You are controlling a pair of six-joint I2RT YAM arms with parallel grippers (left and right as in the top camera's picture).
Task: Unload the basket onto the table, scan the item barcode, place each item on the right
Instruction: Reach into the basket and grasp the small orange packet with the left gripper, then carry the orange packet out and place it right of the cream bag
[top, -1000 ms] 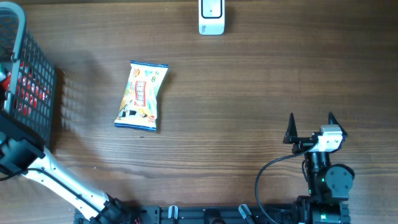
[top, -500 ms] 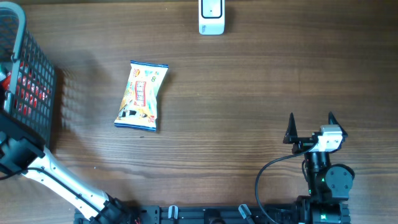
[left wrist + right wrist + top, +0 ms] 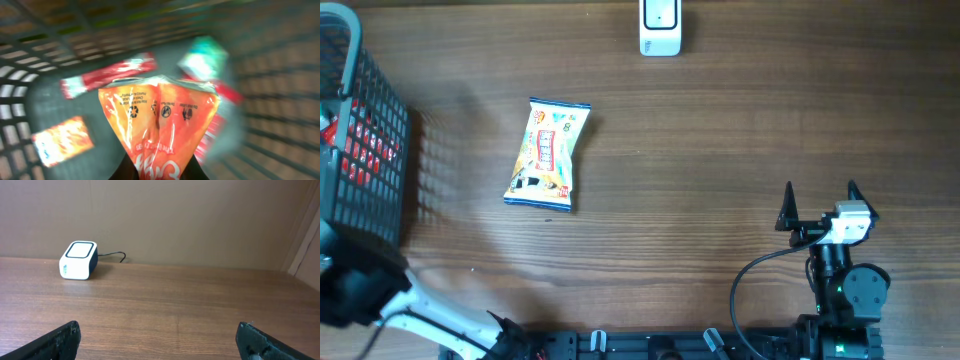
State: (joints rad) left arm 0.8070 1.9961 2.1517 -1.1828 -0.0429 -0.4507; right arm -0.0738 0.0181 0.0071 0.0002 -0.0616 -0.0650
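Note:
The left gripper lifts the orange tissue packet out of the basket next, then lowers it onto the wood (image 3: 642,162) beside the yellow-and-white packet.
In the left wrist view my left gripper (image 3: 159,172) is shut on an orange tissue packet (image 3: 160,115), pinched at its lower end and held above the floor of the black mesh basket (image 3: 280,100). The view is blurred by motion. Small printed symbols show on the packet, but I can make out no barcode. The white scanner (image 3: 660,27) stands at the table's far edge, and it also shows in the right wrist view as the scanner (image 3: 78,260) at the far left. My right gripper (image 3: 819,205) rests open near the front right, with nothing between its fingers.
Red packets (image 3: 107,75), a teal one (image 3: 202,57) and an orange one (image 3: 62,140) lie in the basket. The basket (image 3: 370,130) fills the table's left edge. A yellow-and-white snack packet (image 3: 549,155) lies on the wood left of centre.
In the overhead view the left arm has shifted toward the table's front edge beside the basket. The right arm and the packet on the table have not moved.

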